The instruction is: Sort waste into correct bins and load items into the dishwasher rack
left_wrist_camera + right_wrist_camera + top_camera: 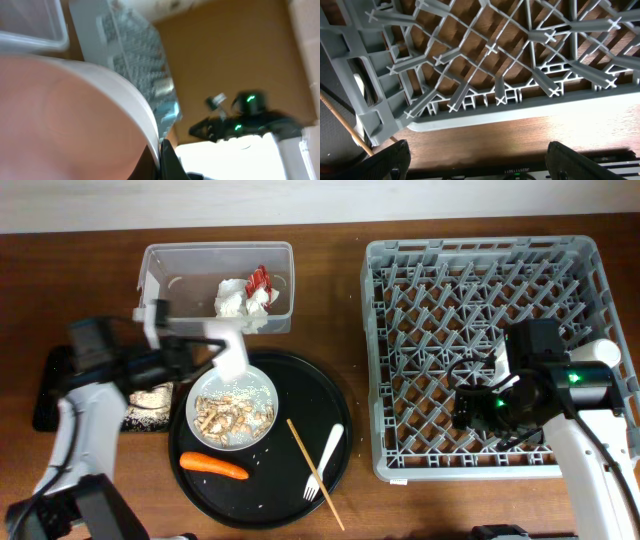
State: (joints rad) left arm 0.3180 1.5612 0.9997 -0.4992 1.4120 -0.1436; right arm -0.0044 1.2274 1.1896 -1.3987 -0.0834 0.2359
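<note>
I need to carry the cup across and down next and release it over the fork's handle (pixel 334 436), which is below my left gripper, to its right in the overhead view.
My left gripper (pixel 200 346) is shut on the rim of a white cup (pixel 230 352), held tilted above the white plate (pixel 262 385). The left wrist view is blurred; the gripper (pixel 162 157) pinches the cup's rim (pixel 140 110) there. The plate holds beige food scraps (pixel 232 418). An orange carrot (pixel 213 467) and a white fork (pixel 326 462) lie on the round black tray. The napkin with red wrapper (pixel 245 295) lies in the clear tub (pixel 160 265). My right gripper (pixel 470 408) (pixel 485 165) is open and empty over the grey rack's (pixel 480 260) front edge (pixel 520 107). The bowl and blue cup are out of view.
The small black tray (pixel 48 395) at the left holds more scraps (pixel 150 398). A thin wooden stick (pixel 300 442) lies across the round black tray (pixel 335 405), next to the fork. The rack fills the right half of the table.
</note>
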